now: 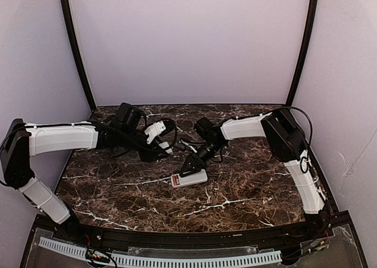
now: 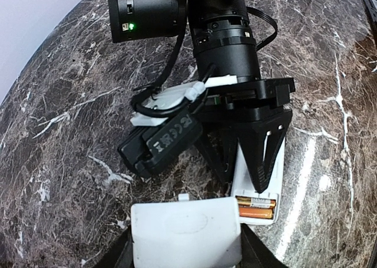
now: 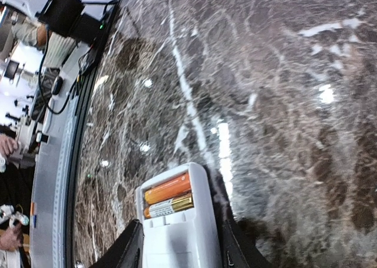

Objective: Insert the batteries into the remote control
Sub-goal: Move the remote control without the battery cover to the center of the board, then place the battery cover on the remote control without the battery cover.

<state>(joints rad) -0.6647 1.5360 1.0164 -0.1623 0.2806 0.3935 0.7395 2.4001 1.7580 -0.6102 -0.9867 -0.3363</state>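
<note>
My left gripper will move down and back over the open battery bay [image 2: 255, 208] and let go of the white square piece [image 2: 185, 232] there, since both batteries are already inside.
The white remote control [image 1: 189, 178] lies back up on the marble table, its battery bay open. Two orange-red batteries [image 3: 168, 195] sit side by side in the bay; they also show in the left wrist view [image 2: 255, 208]. My right gripper [image 3: 178, 247] is shut on the remote's body [image 3: 177, 232], one finger on each long side; the left wrist view shows it [image 2: 247, 162] pressing down from above. My left gripper [image 2: 185, 247] is shut on a flat white square plastic piece [image 2: 185, 232] and holds it just left of the open bay.
The dark marble table [image 1: 235, 185] is ringed by lilac walls and black corner posts. A black rail and a white slotted strip [image 1: 159, 257] run along the near edge. Both arms meet at the middle of the table.
</note>
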